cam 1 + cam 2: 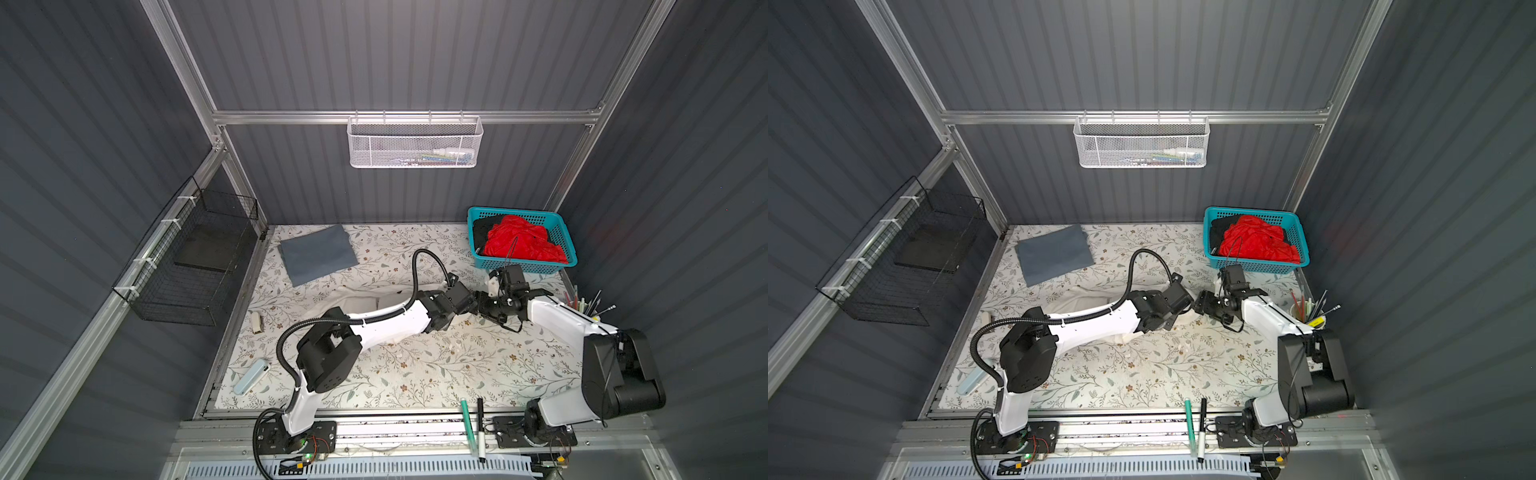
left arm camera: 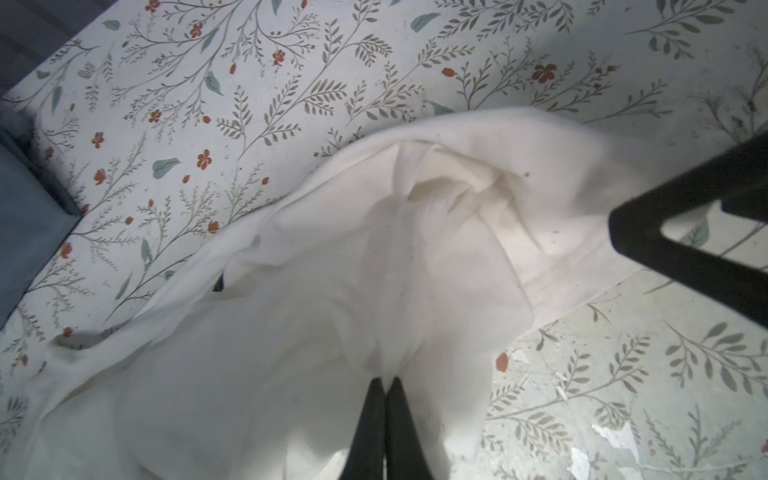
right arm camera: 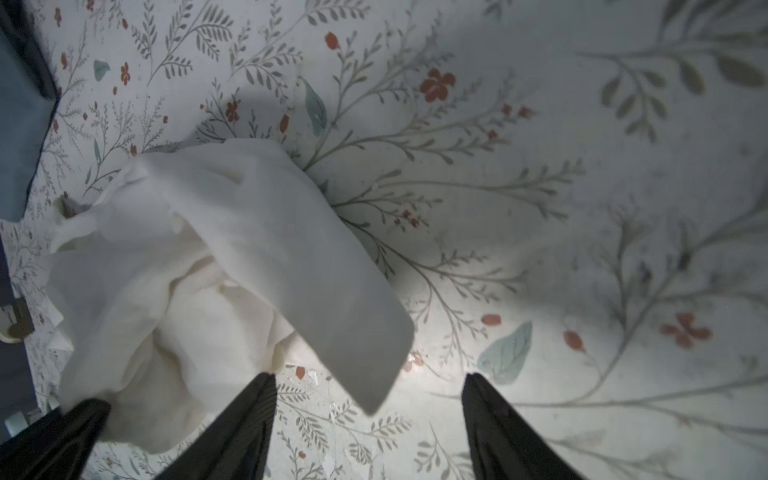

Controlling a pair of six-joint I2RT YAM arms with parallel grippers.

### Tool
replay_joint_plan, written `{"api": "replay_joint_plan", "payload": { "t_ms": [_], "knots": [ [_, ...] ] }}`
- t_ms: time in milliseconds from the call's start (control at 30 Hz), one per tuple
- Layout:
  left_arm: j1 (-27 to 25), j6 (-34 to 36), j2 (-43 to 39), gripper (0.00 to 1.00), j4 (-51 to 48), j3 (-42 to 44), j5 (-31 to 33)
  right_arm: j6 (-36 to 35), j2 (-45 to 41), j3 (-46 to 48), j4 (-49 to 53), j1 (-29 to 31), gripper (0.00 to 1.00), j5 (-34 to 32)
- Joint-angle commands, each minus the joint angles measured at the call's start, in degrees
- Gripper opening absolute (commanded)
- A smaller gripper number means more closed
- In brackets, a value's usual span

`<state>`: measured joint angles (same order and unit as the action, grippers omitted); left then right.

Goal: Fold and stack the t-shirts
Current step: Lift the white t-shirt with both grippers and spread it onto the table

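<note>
The fold rises in my left gripper away from my right gripper next. It is then released over the floral table beside the slate-grey t-shirt, because the cloth lies bunched.
The off-white t-shirt (image 2: 291,332) lies bunched on the floral table, mostly hidden under my left arm in both top views (image 1: 357,302). My left gripper (image 2: 385,380) is shut on a fold of it and holds the cloth raised. My right gripper (image 3: 368,380) is open just beside the left gripper (image 1: 473,305), and a loose corner of the off-white t-shirt (image 3: 249,232) hangs between its fingers. A slate-grey t-shirt (image 1: 318,253) lies folded at the back left. The red t-shirt (image 1: 523,243) and a black t-shirt (image 1: 482,228) sit crumpled in the basket.
The teal basket (image 1: 471,216) stands at the back right. A cup of pens (image 1: 588,307) is at the right edge. A small white object (image 1: 257,322) and a light blue case (image 1: 250,376) lie at the left. Two markers (image 1: 473,424) rest on the front rail.
</note>
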<state>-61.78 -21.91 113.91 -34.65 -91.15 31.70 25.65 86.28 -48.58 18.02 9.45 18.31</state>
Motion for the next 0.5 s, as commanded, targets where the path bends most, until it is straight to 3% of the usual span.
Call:
{"api": "replay_joint_plan", "payload": {
  "t_ms": [0,167,300,467],
  "knots": [
    [0.3,-1.4,-7.5,0.00,-3.8,1.6,5.3,-1.0,2.5,-2.9,-3.5,0.2,0.54,3.0],
    [1.9,-2.5,-16.7,0.00,-8.0,5.4,13.1,-2.7,5.2,-6.8,-2.8,0.3,0.00,4.3],
    [8.5,1.4,-23.2,0.00,-6.7,7.7,14.6,-6.9,4.7,-15.0,3.5,0.3,0.00,1.6],
    [18.5,16.9,-27.4,0.00,1.9,2.5,13.7,-13.8,6.0,-37.5,16.5,-0.1,0.00,-2.1]
  ]
}}
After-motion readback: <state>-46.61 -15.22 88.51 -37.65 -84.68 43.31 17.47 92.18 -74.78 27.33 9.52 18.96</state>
